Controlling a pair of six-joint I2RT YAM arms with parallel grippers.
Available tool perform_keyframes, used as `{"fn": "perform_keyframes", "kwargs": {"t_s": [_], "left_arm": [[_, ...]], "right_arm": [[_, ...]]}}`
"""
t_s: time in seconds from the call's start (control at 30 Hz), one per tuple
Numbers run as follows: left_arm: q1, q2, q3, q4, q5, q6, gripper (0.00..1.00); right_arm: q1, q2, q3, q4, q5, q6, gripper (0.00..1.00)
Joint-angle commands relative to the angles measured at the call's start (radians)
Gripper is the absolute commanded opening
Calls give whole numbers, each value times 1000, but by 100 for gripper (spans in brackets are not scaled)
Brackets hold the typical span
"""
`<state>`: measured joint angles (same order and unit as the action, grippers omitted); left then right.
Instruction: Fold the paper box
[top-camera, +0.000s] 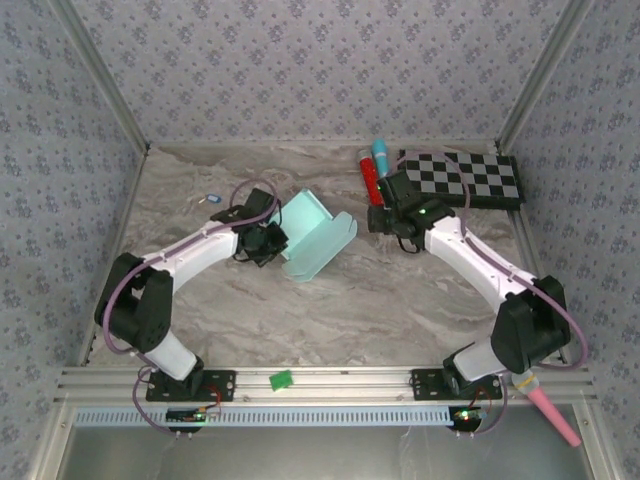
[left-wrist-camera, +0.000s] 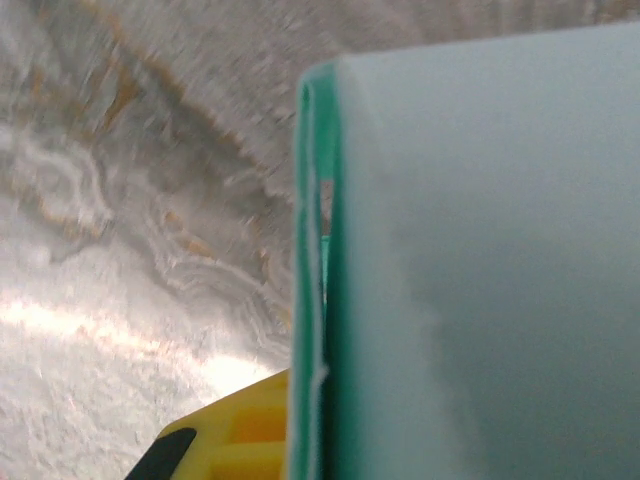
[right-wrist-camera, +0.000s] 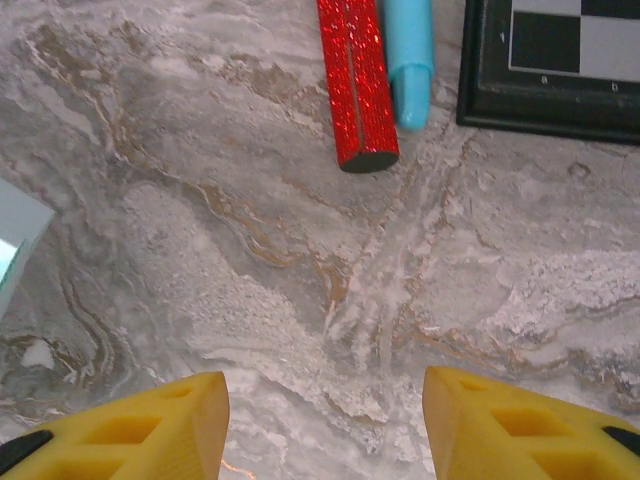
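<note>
My left gripper will next pull the side of the box back onto the bare marble with a turn, because the box is crooked, and then let go of it.
The paper box (top-camera: 315, 235) is pale mint-blue card, partly folded, with one wall raised and a flap lying toward the right on the marble table. My left gripper (top-camera: 268, 243) is at its left edge, shut on the box's wall. In the left wrist view the card's edge (left-wrist-camera: 315, 300) stands upright against a yellow finger (left-wrist-camera: 240, 430), and the other finger is hidden behind the card. My right gripper (top-camera: 392, 215) hovers to the right of the box, apart from it. It is open (right-wrist-camera: 325, 420) over bare marble. A corner of the box (right-wrist-camera: 18, 235) shows at the left edge.
A black-and-white checkerboard (top-camera: 465, 178) lies at the back right, with a red glitter stick (right-wrist-camera: 358, 80) and a blue marker (right-wrist-camera: 410, 60) beside it, just beyond the right gripper. A small blue item (top-camera: 213, 198) lies at the back left. Patterned walls enclose the table.
</note>
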<state>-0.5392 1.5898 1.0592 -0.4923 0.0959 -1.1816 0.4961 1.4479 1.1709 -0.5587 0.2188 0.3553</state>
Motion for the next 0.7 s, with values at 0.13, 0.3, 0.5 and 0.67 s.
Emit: {"fn": "perform_keyframes", "kwargs": {"t_s": [0.13, 0.3, 0.5, 0.67], "left_arm": [[-39, -52, -92, 68, 64, -318, 0], [-81, -61, -158, 105, 78, -472, 0], [-117, -20, -171, 169, 113, -560, 0], [-145, 36, -176, 245, 142, -630, 0]], "right_arm": [[-15, -49, -56, -10, -11, 28, 55], [-21, -61, -82, 6, -15, 40, 55], [-33, -64, -108, 29, -34, 51, 55], [-36, -62, -114, 31, -39, 52, 55]]}}
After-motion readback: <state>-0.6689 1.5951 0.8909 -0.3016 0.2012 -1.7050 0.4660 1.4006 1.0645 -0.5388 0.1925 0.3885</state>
